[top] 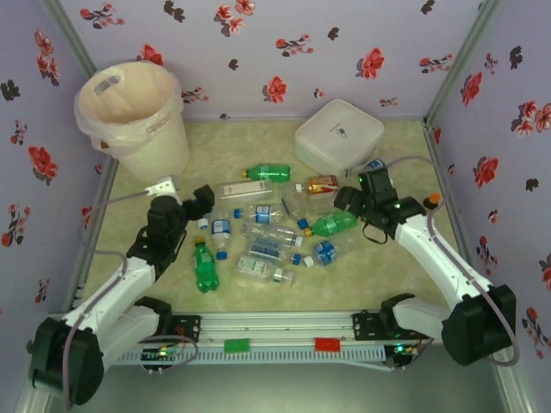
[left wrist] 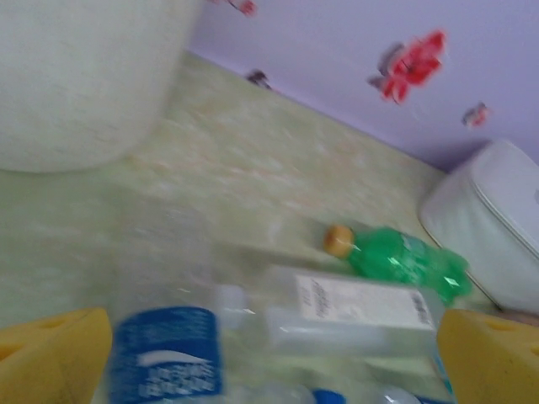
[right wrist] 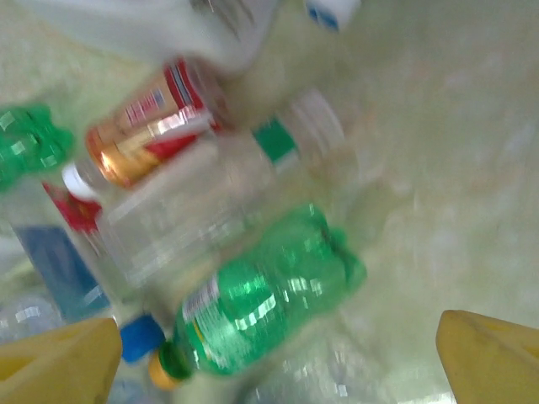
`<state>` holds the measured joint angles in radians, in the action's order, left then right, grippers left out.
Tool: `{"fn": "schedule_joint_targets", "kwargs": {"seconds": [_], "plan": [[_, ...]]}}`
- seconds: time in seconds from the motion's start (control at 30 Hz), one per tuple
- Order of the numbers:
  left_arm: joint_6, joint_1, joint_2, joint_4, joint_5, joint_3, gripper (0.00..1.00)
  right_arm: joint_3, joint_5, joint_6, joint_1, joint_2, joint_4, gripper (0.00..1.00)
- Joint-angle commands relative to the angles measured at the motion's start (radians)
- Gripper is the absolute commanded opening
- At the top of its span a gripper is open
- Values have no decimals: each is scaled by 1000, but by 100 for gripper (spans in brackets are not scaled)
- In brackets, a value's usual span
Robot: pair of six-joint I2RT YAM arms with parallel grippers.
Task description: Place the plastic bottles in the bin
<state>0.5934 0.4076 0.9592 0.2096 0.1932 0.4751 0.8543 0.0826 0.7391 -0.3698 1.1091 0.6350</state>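
Note:
The clear bottle's bottom end [top: 344,242] [right wrist: 327,374] is below my right gripper, toward my base, so my right gripper will move back past the green bottle and down onto it next.
Several plastic bottles lie scattered across the middle of the table. Most are clear with blue caps, and among them are a green one [top: 204,267] and a red-labelled one [top: 321,184]. The cream bin [top: 129,112] stands at the back left. My left gripper [top: 204,203] [left wrist: 269,374] is open above a clear blue-labelled bottle [left wrist: 164,353] and a white-labelled clear one [left wrist: 354,316]. My right gripper [top: 349,206] [right wrist: 274,370] is open over a green bottle [top: 334,224] [right wrist: 261,303], which lies between its yellow fingers [right wrist: 55,362] untouched.
A flat white square box [top: 338,138] [left wrist: 497,227] sits at the back right. A tiny brown bottle with an orange cap [top: 432,200] stands by the right wall. Another green bottle [top: 269,171] [left wrist: 404,261] lies behind the pile. Flowered walls enclose three sides.

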Motion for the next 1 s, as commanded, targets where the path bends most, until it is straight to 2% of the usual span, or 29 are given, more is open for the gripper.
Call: {"fn": "schedule_joint_targets", "kwargs": {"seconds": [0.0,0.13,0.33,0.7,0.9,0.97], "plan": [[12,82,85,1,-21,108,100,-97,-82,198,-14,-91,74,93],[-15,177,205,15,-21,188,100,-227,-110,345,-32,-180,24,90],[-18,246,314,13,-21,246,100,-383,-168,539,-60,-191,-216,86],[-29,257,335,-30,-22,256,100,-454,-121,633,-72,-41,-413,80],[-30,257,333,-25,-19,253,100,-457,-111,623,-72,-6,-451,68],[-34,257,335,-26,-20,255,100,-456,-108,606,-72,-12,-449,60]]}}
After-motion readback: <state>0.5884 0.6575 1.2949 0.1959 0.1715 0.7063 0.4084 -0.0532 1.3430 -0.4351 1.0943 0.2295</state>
